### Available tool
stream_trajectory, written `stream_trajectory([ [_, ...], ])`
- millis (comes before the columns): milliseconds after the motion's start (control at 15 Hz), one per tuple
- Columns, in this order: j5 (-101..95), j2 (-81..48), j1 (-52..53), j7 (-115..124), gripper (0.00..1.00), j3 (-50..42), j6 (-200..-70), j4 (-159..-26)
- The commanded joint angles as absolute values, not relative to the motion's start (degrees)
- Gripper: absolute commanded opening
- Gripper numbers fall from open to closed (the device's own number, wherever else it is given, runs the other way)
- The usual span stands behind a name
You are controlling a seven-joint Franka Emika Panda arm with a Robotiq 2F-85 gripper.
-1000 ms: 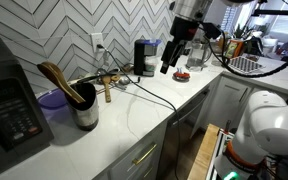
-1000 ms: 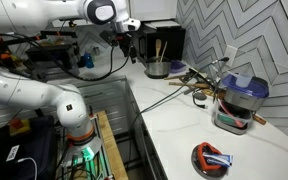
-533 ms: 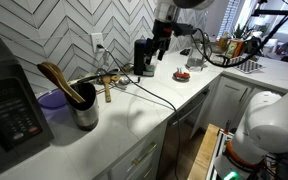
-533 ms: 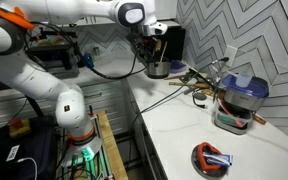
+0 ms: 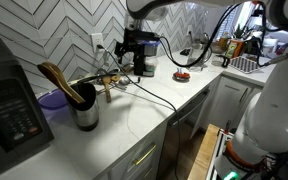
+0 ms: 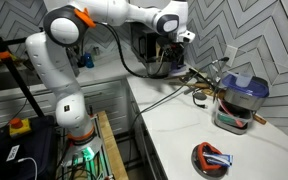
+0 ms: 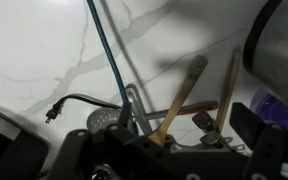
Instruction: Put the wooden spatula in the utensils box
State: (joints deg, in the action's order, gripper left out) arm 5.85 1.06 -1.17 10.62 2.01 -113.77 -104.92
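My gripper needs to move down and outward next, onto the wooden spatula's narrow handle (image 7: 178,102). The handle is lower and farther outward, and that part of it shows between my open fingers.
The wooden spatula (image 5: 108,91) lies flat on the white counter in a small pile of utensils by the wall; the wrist view shows it (image 7: 184,95) as a light-brown stick with a flat head. The utensils box (image 5: 86,113) is a squat dark canister holding light-brown curved wooden spoons; it also shows in an exterior view (image 6: 157,68) and at the wrist view's upper right (image 7: 280,48). My gripper (image 5: 124,52) hangs open and empty well above the pile, as an exterior view (image 6: 174,42) and the wrist view (image 7: 134,130) both show.
A purple bowl (image 5: 52,98) and a black appliance with buttons (image 5: 9,108) stand beside the canister. A coffee maker (image 5: 144,55) is behind the gripper. Cables (image 7: 109,55) cross the counter. A blue-lidded pot (image 6: 240,100) and a red dish (image 6: 212,157) sit further along.
The arm has swung across the counter from over its front edge towards the wall and come down over the utensil pile. The gripper stays open and empty.
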Motion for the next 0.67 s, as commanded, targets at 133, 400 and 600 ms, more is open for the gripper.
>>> stream_trajectory([
  [133, 5.9, -2.4, -0.4, 12.0, 1.00, 1.5, -113.5, -101.2],
  [400, 5.6, -7.0, 0.2, 17.6, 1.00, 1.7, -117.9, -100.1],
  [600, 3.1, -14.2, 1.5, 22.8, 1.00, 1.5, -119.9, -95.9],
])
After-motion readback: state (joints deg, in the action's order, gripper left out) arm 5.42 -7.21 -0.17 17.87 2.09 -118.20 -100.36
